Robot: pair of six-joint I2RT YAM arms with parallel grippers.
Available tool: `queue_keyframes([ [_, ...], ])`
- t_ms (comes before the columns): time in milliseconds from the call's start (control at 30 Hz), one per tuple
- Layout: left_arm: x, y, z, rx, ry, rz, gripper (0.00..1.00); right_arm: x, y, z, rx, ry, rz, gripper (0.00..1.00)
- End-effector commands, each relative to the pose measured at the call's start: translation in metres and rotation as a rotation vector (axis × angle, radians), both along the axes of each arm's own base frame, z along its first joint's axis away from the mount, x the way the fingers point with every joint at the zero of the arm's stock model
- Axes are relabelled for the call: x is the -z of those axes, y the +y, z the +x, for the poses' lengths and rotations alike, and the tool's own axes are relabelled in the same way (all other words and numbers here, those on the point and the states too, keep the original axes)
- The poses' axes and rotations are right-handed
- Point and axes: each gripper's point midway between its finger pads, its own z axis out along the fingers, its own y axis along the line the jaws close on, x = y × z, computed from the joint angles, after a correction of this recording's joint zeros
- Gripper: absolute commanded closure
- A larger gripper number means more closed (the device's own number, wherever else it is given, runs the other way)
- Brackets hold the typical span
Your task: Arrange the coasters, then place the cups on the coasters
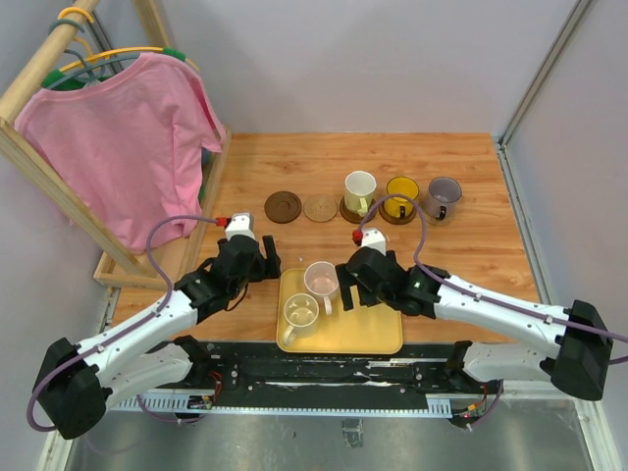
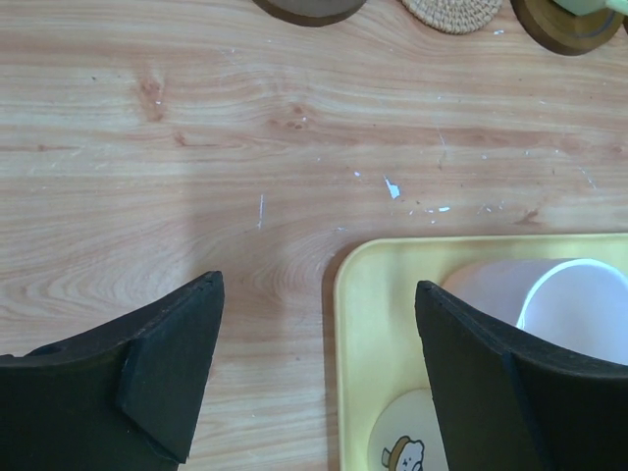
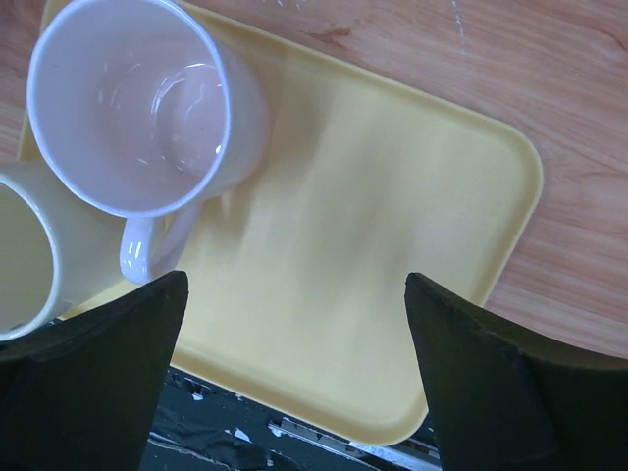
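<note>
The pink cup's handle sticks out back toward my base, so my right gripper will next go to the left in the top view and down around the handle.
Two bare coasters lie in a row on the table, one dark brown (image 1: 283, 207) (image 2: 309, 8) and one tan (image 1: 320, 208) (image 2: 456, 12). To their right, a white-green cup (image 1: 359, 191), a translucent yellow cup (image 1: 400, 199) and a grey-purple cup (image 1: 443, 196) each stand on a coaster. A pale pink cup (image 1: 322, 280) (image 3: 137, 98) and a cream cup (image 1: 300, 314) (image 3: 29, 255) stand on the yellow tray (image 1: 373, 329). My left gripper (image 1: 263, 259) (image 2: 320, 285) is open and empty over the tray's far left corner. My right gripper (image 1: 351, 281) (image 3: 296, 282) is open and empty over the tray, right of the pink cup.
A wooden clothes rack (image 1: 162, 260) with a pink shirt (image 1: 128, 137) stands along the table's left side. The tray's rim (image 2: 343, 294) lies near the front edge by the arm bases. Grey walls close in the back and right.
</note>
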Motion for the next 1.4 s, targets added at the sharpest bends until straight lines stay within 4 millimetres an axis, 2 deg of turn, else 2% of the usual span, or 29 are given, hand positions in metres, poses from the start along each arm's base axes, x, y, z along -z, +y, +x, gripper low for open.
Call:
queue_keyframes([
  [0,0.010,0.013,-0.005,-0.040,0.023,0.025,0.17,-0.009,0.025,0.001,-0.053,-0.006,0.045,0.07],
  [267,0.011,0.011,-0.008,-0.027,0.019,0.011,0.17,-0.005,0.046,0.004,-0.089,0.009,0.044,0.10],
  [500,0.011,0.012,-0.010,-0.018,0.019,0.010,0.17,-0.004,0.065,0.000,-0.142,0.027,0.049,0.18],
  [667,0.012,0.011,-0.012,-0.010,0.019,0.001,0.17,0.005,0.074,-0.006,-0.162,0.061,0.028,0.29],
  [833,0.014,0.010,-0.016,0.009,0.024,-0.010,0.17,0.020,0.079,-0.011,-0.137,0.097,-0.011,0.35],
  [1033,0.014,0.009,-0.020,0.023,0.008,-0.034,0.17,0.031,0.089,-0.013,-0.113,0.125,-0.060,0.37],
  [1367,0.011,0.007,-0.020,0.042,-0.007,-0.036,0.17,0.052,0.098,-0.018,-0.080,0.153,-0.126,0.51],
])
